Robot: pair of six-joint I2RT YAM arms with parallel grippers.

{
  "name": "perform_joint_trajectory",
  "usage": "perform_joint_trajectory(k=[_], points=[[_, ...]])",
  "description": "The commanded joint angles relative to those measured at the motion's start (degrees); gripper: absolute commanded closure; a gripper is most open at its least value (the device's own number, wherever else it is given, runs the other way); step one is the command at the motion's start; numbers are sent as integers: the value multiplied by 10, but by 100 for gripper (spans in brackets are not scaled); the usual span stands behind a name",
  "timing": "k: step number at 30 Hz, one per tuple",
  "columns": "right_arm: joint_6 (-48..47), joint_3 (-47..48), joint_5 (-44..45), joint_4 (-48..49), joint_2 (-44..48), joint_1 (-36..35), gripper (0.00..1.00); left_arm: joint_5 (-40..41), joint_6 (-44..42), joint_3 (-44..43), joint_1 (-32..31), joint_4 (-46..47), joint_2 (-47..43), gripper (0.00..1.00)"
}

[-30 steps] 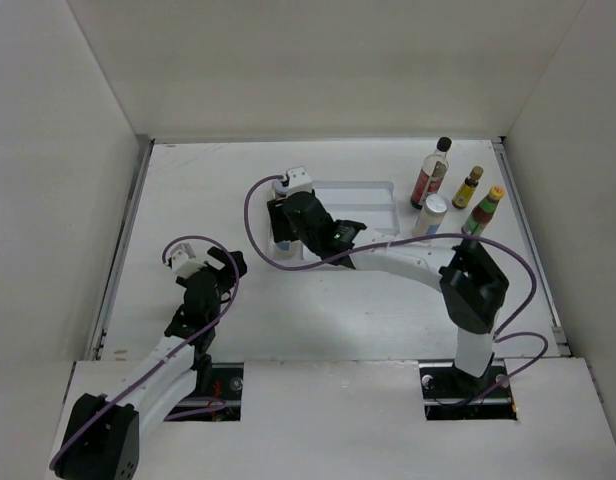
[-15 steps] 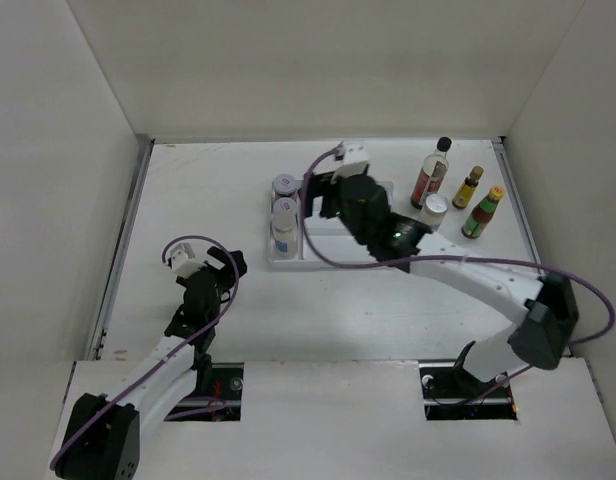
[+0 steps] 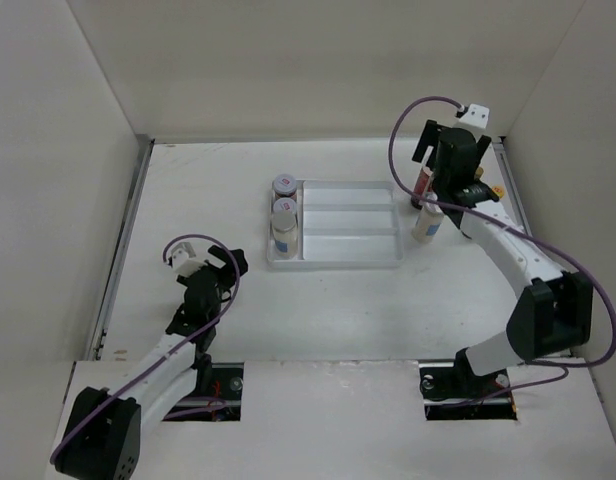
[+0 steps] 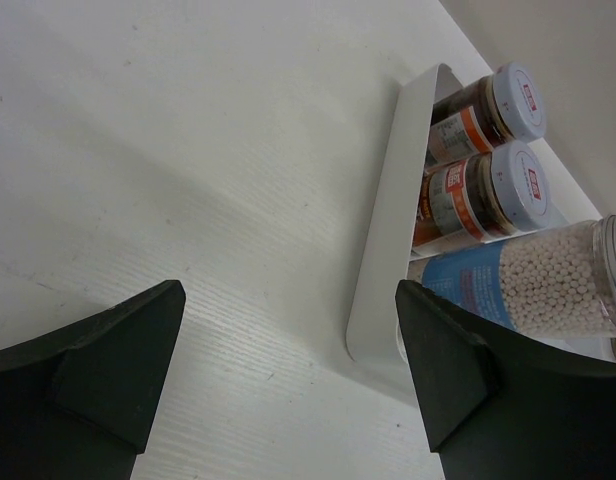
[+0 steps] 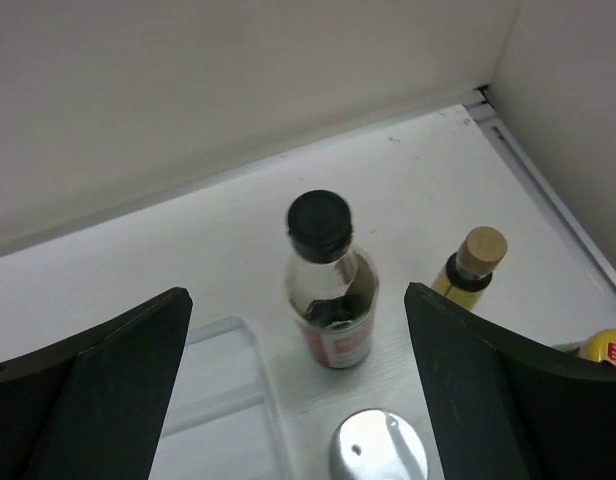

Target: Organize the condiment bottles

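Note:
The right gripper moves down around the cap and closes on it next. The tall bottle's black cap [image 5: 319, 222] stands upright just beyond the open fingers.
A white divided tray [image 3: 348, 240] lies mid-table. Its left compartment holds two short brown jars [image 4: 483, 105] with pale lids and a clear shaker of white beads [image 4: 548, 280]; they also show in the top view [image 3: 284, 186]. At the back right stand a tall black-capped red-labelled bottle [image 5: 328, 290], a slim yellow-capped bottle [image 5: 470, 268], a second yellow cap [image 5: 606, 347] and a silver-lidded shaker [image 5: 378, 448]. My right gripper [image 5: 298, 315] hovers open and empty above the tall bottle, also in the top view [image 3: 453, 165]. My left gripper [image 4: 288, 320] is open and empty, left of the tray.
White walls close in the table on the back, left and right. The right wall and a metal rail [image 3: 533, 250] run just beyond the bottles. The tray's three long right compartments [image 3: 353, 215] hold nothing.
My right arm has swung from the tray's left compartment to the back right, over the bottles. The jars it covered now stand uncovered in the tray. My left arm has not moved.

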State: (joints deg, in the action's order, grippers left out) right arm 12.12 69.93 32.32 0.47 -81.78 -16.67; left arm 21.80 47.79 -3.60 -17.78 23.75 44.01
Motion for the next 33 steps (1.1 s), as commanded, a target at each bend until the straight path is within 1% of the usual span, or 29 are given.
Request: perform_joint_trajectory(k=[1,4,7,10,15,18,21,26,30,33], points=[[-17,56,-31,-13,-53,35,5,0,1,8,-4,55,13,13],[-19,90,-37,-13,-100,57,7,3,0,5,-5,72,33,12],[-32,121,-47,-8,-139,67,13,3,-1,3,-8,88,56,12],[-46,148,-48,-3,-174,71,25,3,-2,-1,-13,103,79,12],[-53,147,-47,31,-190,72,57,3,-4,-9,-30,123,114,12],[-54,141,-34,50,-182,70,68,10,-6,-9,-39,131,119,12],[-60,150,-19,72,-173,70,73,17,-7,-8,-47,133,117,12],[-100,212,0,79,-142,53,74,25,-9,-6,-50,133,112,12],[-122,240,-6,77,-115,2,73,28,-10,-6,-56,133,108,12],[-121,250,-7,82,-115,-38,73,41,-10,-6,-65,132,113,12]])
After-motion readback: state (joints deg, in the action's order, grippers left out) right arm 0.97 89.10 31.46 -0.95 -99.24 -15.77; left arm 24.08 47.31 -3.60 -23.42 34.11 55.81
